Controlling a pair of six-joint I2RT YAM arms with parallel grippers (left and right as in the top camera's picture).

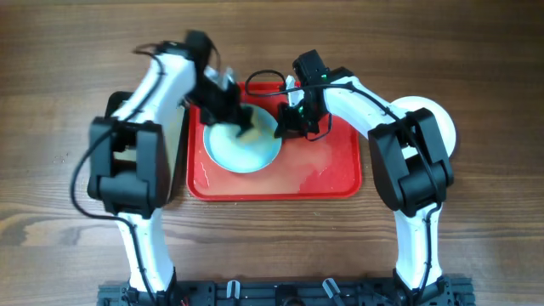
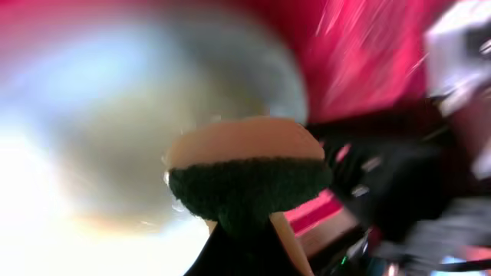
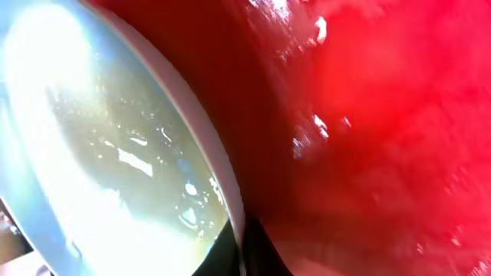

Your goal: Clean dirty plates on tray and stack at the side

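Observation:
A white plate [image 1: 443,119] is beside the tray [image 1: 323,174]. I will raise my right gripper, move it to the right in the overhead view, lower it onto that plate and let go.
A pale aqua plate [image 1: 242,146] lies on the left half of the red tray [image 1: 323,174]. My left gripper [image 1: 231,109] is shut on a tan sponge [image 2: 245,172] with a dark green scrub face, over the middle of the plate's [image 2: 107,115] face; my left wrist view is blurred. My right gripper [image 1: 287,126] is shut on the plate's right rim, and the rim runs down between its dark fingertips [image 3: 242,249]. Up close the plate [image 3: 115,153] is wet, with a yellowish film and droplets. The tray [image 3: 368,153] is wet too.
A white plate [image 1: 440,119] sits on the wooden table to the right of the tray, partly under my right arm. My left arm covers the table left of the tray. The tray's right half [image 1: 327,153] holds only wet smears.

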